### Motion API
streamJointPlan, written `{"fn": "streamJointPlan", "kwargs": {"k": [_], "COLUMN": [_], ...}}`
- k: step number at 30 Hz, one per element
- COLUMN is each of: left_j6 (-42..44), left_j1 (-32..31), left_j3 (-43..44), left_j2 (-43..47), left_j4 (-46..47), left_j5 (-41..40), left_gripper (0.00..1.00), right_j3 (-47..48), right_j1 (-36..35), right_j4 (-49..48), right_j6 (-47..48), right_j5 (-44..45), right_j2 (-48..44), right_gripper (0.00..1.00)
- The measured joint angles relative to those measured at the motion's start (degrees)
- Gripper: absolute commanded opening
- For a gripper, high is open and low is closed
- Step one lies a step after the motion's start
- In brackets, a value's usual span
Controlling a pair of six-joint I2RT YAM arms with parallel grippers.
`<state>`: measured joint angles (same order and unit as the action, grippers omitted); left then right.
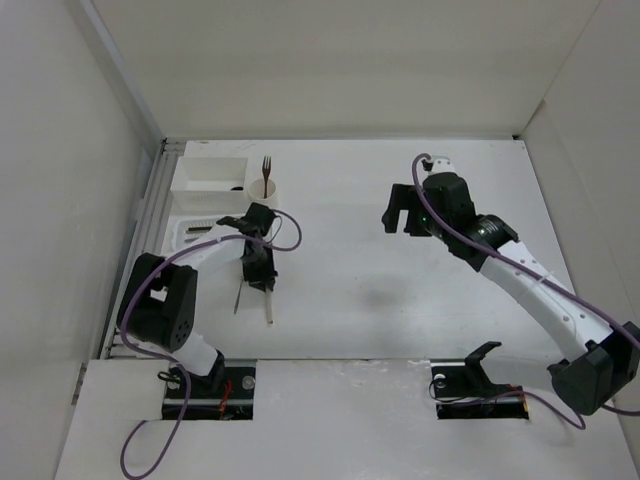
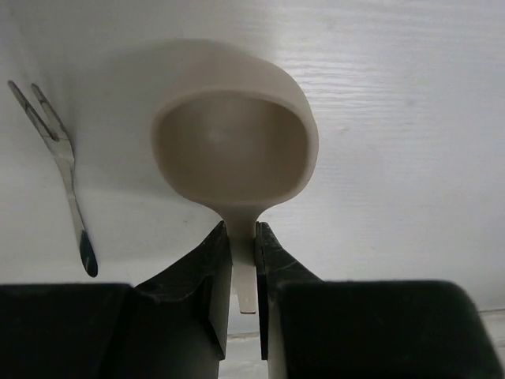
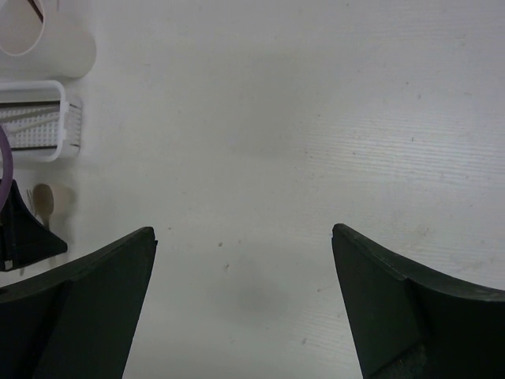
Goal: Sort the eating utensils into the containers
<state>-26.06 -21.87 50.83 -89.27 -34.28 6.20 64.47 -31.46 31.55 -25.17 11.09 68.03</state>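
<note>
My left gripper will rise next, move the spoon outward over the rectangular box beyond the ribbed tray [image 1: 192,232] and release, as the box has room.
My left gripper [image 1: 258,268] is shut on the handle of the pale wooden spoon [image 2: 237,146]. The spoon's bowl points away from the fingers and casts a shadow on the table; it also shows in the right wrist view [image 1: 268,308]. The small thin metal fork [image 2: 69,185] lies on the table just left of the spoon [image 1: 238,295]. The brown wooden fork [image 1: 267,168] stands in the round cream cup [image 1: 263,192]. The rectangular box [image 1: 205,178] and the ribbed tray [image 1: 192,232] sit at the back left. My right gripper [image 1: 403,215] is open and empty over bare table [image 3: 243,237].
A dark piece [image 1: 237,188] lies in the box's right end. Slim sticks lie in the ribbed tray [image 3: 31,118]. The cup [image 3: 47,43] shows at the right wrist view's top left. White walls enclose the table on the left, back and right.
</note>
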Motion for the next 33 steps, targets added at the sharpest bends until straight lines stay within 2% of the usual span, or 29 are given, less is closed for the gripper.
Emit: {"fn": "streamJointPlan", "kwargs": {"k": [5,8,12,16,20,23,26,29,33], "left_j6": [6.21,15.5,36.79,63.6,85.74,97.85,107.01,114.31,119.69], "left_j1": [-3.43,-6.19,-6.16,3.89,17.07,23.89,27.5,28.76,28.57], "left_j3": [11.02,18.56,20.5,18.36,21.68,33.18,38.88,39.01,39.01], "left_j2": [1.31,5.03,14.64,19.08,11.78,-1.01,-9.6,-13.6,-16.83], "left_j4": [-4.42,-0.44,10.49,22.43,23.43,18.4,18.23,17.64,16.74], "left_j5": [0.5,2.21,4.0,5.77,11.26,14.51,15.23,15.02,14.93], "left_gripper": [0.0,0.0,0.0,0.0,0.0,0.0,0.0,0.0,0.0], "right_j3": [2.27,4.5,8.63,12.5,15.39,17.27,19.04,20.26,21.77], "right_j1": [1.14,1.81,2.73,4.04,5.16,5.86,6.6,7.72,9.09], "right_j4": [-0.42,-1.86,-4.26,-7.08,-9.73,-10.32,-10.97,-11.19,-11.15], "right_j6": [1.27,2.54,4.26,5.77,6.8,7.32,7.74,7.91,8.09], "right_j5": [-0.7,-1.73,-3.45,-5.75,-7.56,-8.59,-9.6,-10.34,-10.95], "right_j2": [1.6,4.52,10.1,14.97,18.16,20.0,21.79,23.28,25.24], "right_gripper": [0.98,0.98,0.98,0.98,0.98,0.98,0.98,0.98,0.98]}}
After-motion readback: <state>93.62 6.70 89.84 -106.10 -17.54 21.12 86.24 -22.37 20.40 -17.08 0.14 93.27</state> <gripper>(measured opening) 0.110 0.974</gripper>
